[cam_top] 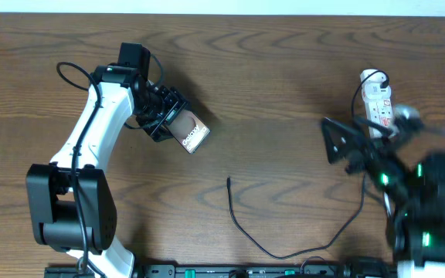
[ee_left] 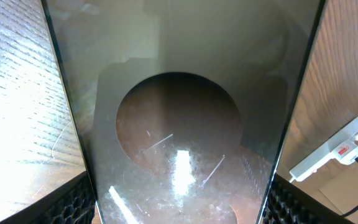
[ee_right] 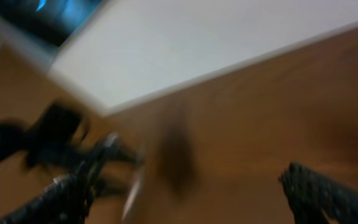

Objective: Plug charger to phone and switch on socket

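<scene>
My right gripper goes left in the overhead view next, onto the phone's loose end (cam_top: 197, 137) (ee_right: 132, 194), because that end sticks out uncovered from my left gripper's fingers.
My left gripper (cam_top: 167, 120) is shut on the phone (cam_top: 192, 133), a dark rectangle with white lettering, held at the table's left middle. In the left wrist view the phone's glossy face (ee_left: 179, 124) fills the frame between my two fingers (ee_left: 179, 208). The charger, a thin black cable (cam_top: 242, 228), lies loose on the table with its tip (cam_top: 229, 181) at the centre. The socket, a white power strip (cam_top: 377, 100), lies at the far right and also shows in the left wrist view (ee_left: 331, 152). My right gripper (cam_top: 334, 140) is open, empty and motion-blurred left of the socket; its fingers (ee_right: 185, 199) are wide apart.
A black cord and black plug (cam_top: 378, 77) sit at the socket's far end. The wooden table (cam_top: 269, 69) spreads around everything. The arm bases stand along the front edge (cam_top: 207, 270). The right wrist view is heavily blurred, showing a pale surface (ee_right: 197, 43) above brown wood.
</scene>
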{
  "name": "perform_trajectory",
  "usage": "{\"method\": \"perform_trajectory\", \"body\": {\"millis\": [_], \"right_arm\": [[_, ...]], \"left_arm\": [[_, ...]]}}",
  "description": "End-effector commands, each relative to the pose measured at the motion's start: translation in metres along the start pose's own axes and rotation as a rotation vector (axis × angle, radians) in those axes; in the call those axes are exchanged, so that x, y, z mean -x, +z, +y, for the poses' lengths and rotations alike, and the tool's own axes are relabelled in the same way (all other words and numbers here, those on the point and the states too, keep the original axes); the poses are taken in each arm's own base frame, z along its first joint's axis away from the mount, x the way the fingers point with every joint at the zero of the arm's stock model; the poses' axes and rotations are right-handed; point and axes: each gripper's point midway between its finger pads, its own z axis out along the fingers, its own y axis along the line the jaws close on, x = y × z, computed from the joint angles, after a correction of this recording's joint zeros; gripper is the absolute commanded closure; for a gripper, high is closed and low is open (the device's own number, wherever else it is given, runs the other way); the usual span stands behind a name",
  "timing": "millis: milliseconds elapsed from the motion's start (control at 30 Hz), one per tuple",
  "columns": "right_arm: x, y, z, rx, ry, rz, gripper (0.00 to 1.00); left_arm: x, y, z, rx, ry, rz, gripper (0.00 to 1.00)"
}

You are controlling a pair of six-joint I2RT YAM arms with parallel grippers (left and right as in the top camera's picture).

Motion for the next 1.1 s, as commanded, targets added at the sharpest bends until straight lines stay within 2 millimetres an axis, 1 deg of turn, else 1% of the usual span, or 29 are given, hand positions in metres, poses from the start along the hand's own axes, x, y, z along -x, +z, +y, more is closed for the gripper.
{"method": "perform_trajectory", "body": {"millis": [0,67,133,233,267,300,367,400,467,500,533,633,700,733,867,1000,1067], "right_arm": [[-0.022,0.028,0.03,0.321,0.072,0.278,0.01],[-0.026,0.046,0.023,0.375,0.118,0.34,0.01],[-0.033,0.072,0.002,0.368,0.187,0.375,0.01],[-0.056,0.101,-0.031,0.31,0.393,0.465,0.01],[-0.062,0.11,-0.039,0.298,0.433,0.481,0.01],[-0.073,0.122,-0.048,0.293,0.47,0.505,0.02],[-0.089,0.136,-0.056,0.292,0.497,0.54,0.05],[-0.101,0.144,-0.058,0.296,0.505,0.566,0.05],[-0.122,0.155,-0.057,0.307,0.509,0.615,0.05],[-0.138,0.163,-0.054,0.321,0.502,0.648,0.05],[-0.147,0.168,-0.05,0.336,0.49,0.667,0.05],[-0.165,0.179,-0.036,0.382,0.438,0.693,0.05],[-0.171,0.184,-0.028,0.385,0.407,0.691,0.04],[-0.173,0.189,-0.02,0.384,0.392,0.684,0.05],[-0.173,0.203,0.003,0.397,0.377,0.639,0.05],[-0.174,0.211,0.019,0.403,0.382,0.613,0.04],[-0.177,0.215,0.021,0.37,0.411,0.607,0.04]], "left_arm": [[-0.003,-0.012,-0.008,-0.034,0.031,-0.012,0.92],[-0.003,-0.012,-0.008,-0.034,0.027,-0.013,0.92],[-0.003,-0.012,-0.008,-0.034,0.011,-0.013,0.92],[-0.003,-0.012,-0.009,-0.035,-0.024,-0.012,0.92],[-0.003,-0.012,-0.009,-0.035,-0.038,-0.012,0.92],[-0.003,-0.012,-0.008,-0.035,-0.056,-0.012,0.92],[-0.002,-0.012,-0.008,-0.035,-0.083,-0.012,0.92],[-0.002,-0.012,-0.009,-0.037,-0.099,-0.013,0.92],[-0.001,-0.012,-0.01,-0.042,-0.124,-0.018,0.92],[0.003,-0.012,-0.008,-0.029,-0.171,-0.037,0.92],[0.005,-0.012,-0.006,-0.019,-0.199,-0.052,0.92],[0.012,-0.013,0.0,0.006,-0.283,-0.096,0.92],[0.014,-0.013,0.002,0.01,-0.331,-0.108,0.92],[0.015,-0.013,0.003,0.014,-0.373,-0.119,0.92],[0.016,-0.013,0.003,0.011,-0.454,-0.125,0.92],[0.016,-0.013,0.003,0.008,-0.501,-0.124,0.93],[0.013,-0.012,0.002,0.005,-0.517,-0.115,0.92]]}}
